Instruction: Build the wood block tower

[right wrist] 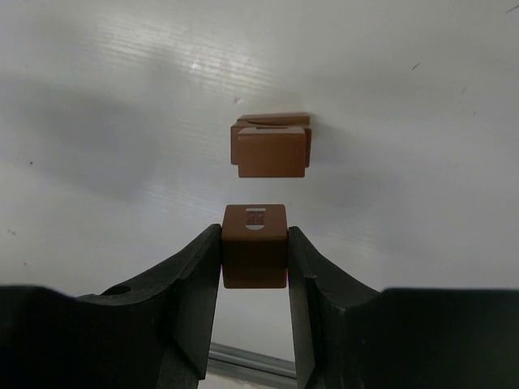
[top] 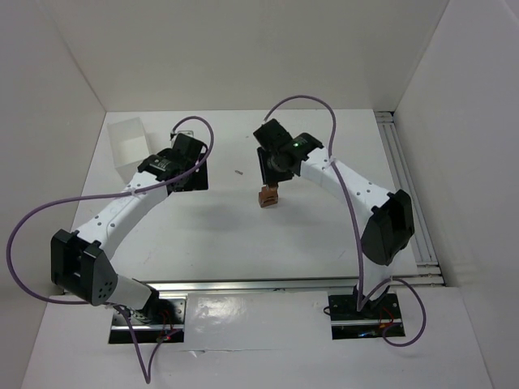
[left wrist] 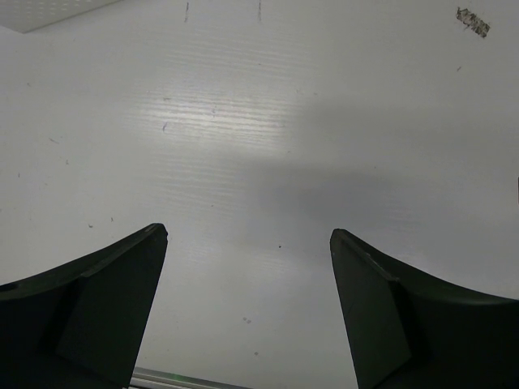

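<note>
I will move my right gripper down over the tower's top block (top: 267, 194) and let go of the held block there, because there is still a gap between it and the stack.
My right gripper (right wrist: 255, 237) is shut on one reddish-brown wood block (right wrist: 255, 245), which has a small white mark on its far face. Beyond the held block stands the tower (right wrist: 271, 150), a short stack of the same blocks, its layers slightly offset. The held block is apart from the stack. From above, the tower (top: 266, 198) shows just under the right gripper (top: 272, 183) at mid-table. My left gripper (left wrist: 247, 235) is open over bare white table, with nothing between its fingers; from above, the left gripper (top: 191, 168) sits left of the tower.
A white plastic tray (top: 128, 146) stands at the back left, next to the left arm. A small dark scrap (top: 238, 172) lies between the two grippers. White walls close in the table, and a metal rail (top: 409, 194) runs down the right side.
</note>
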Tool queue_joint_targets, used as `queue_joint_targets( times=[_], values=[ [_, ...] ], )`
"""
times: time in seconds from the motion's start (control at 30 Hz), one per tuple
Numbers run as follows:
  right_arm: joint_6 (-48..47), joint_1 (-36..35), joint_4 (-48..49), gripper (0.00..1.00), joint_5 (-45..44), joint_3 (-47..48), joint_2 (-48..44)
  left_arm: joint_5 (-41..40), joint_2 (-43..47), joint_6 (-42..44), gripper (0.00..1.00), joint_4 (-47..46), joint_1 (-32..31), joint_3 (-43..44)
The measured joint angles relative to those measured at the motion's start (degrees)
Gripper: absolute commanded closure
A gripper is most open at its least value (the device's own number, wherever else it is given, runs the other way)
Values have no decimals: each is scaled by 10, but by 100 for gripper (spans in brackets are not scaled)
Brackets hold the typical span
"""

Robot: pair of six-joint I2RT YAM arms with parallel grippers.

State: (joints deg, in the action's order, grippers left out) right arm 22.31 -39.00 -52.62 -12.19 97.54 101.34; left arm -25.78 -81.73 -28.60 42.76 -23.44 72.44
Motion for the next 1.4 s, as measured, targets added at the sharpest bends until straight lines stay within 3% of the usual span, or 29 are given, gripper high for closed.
queue_joint_targets(
  times=[1.4],
  values=[
    [3,-12,17,61,-22,6,89,-2,4,0,6,-3,0,-16]
  ],
)
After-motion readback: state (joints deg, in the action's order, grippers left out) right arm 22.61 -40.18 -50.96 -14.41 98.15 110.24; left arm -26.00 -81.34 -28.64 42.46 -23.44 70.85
